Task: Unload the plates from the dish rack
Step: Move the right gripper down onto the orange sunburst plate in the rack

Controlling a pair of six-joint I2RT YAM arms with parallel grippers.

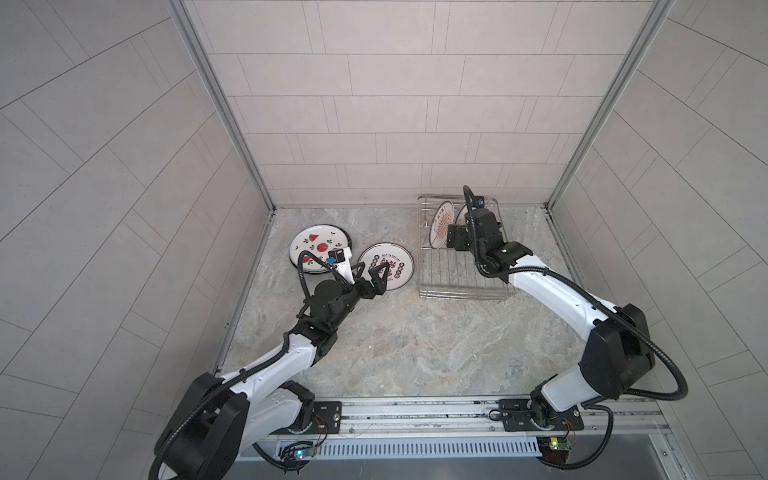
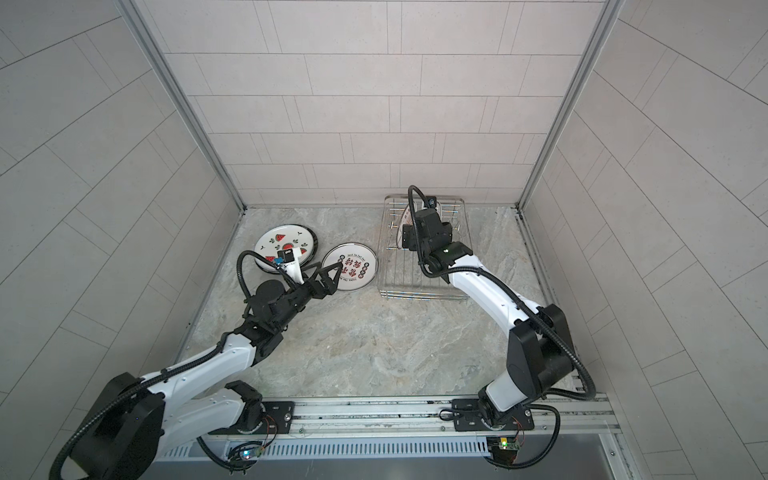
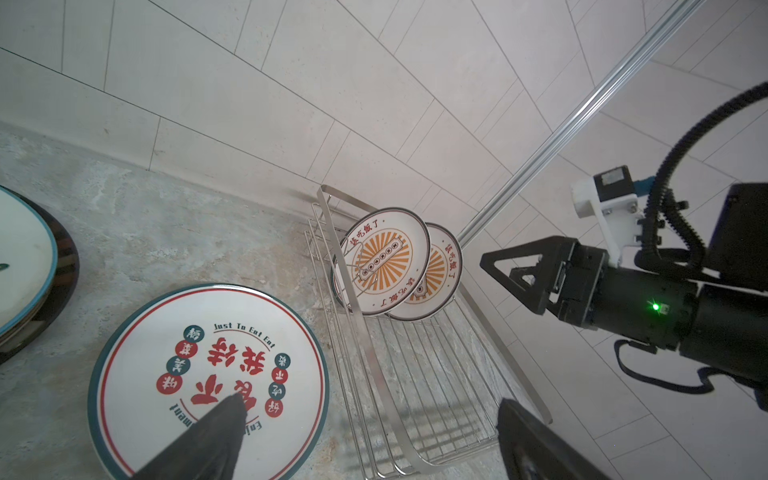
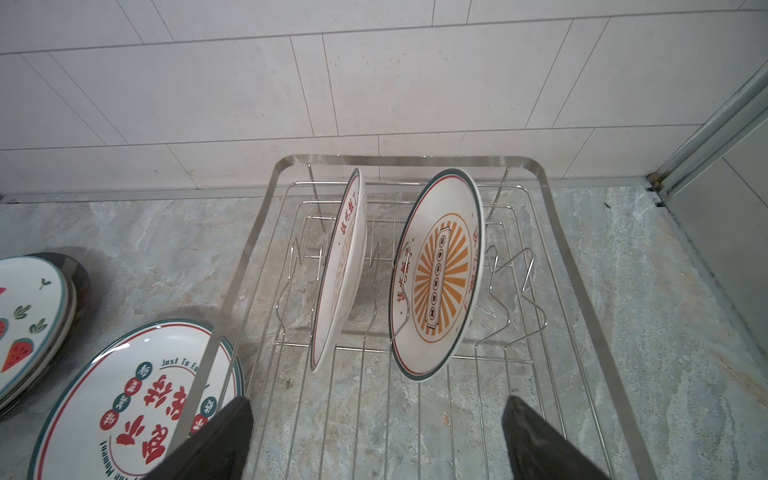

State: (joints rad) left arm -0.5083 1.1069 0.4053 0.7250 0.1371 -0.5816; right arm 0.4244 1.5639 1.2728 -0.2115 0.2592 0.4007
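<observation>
The robot's right gripper will move outward and toward the red-character plate, with its fingers on both sides of the near rim of the sunburst plate (image 1: pixel 442 241) (image 4: pixel 333 324) nearest it, which stands edge-on to the fingers.
The silver wire dish rack (image 1: pixel 465 286) (image 2: pixel 419 291) stands at the back right. Two sunburst plates (image 4: pixel 340 270) (image 4: pixel 440 274) stand upright between its tines. My right gripper (image 4: pixel 378 402) (image 1: pixel 455 239) hangs open over the rack's floor, just in front of them and holding nothing. Left of the rack a red-character plate (image 1: pixel 395 259) (image 3: pixel 208 365) lies flat on the counter. My left gripper (image 3: pixel 370 403) (image 1: pixel 374 275) is open and empty above that plate's near edge. A watermelon plate (image 1: pixel 316 245) (image 4: pixel 29 316) lies on a dark-rimmed plate (image 4: pixel 81 278) further left.
The tiled back wall (image 1: pixel 395 124) rises directly behind the rack, and metal corner posts (image 1: pixel 582 145) close the sides. The marble counter (image 1: pixel 415 340) stretches between both arms toward the front rail (image 1: pixel 415 409).
</observation>
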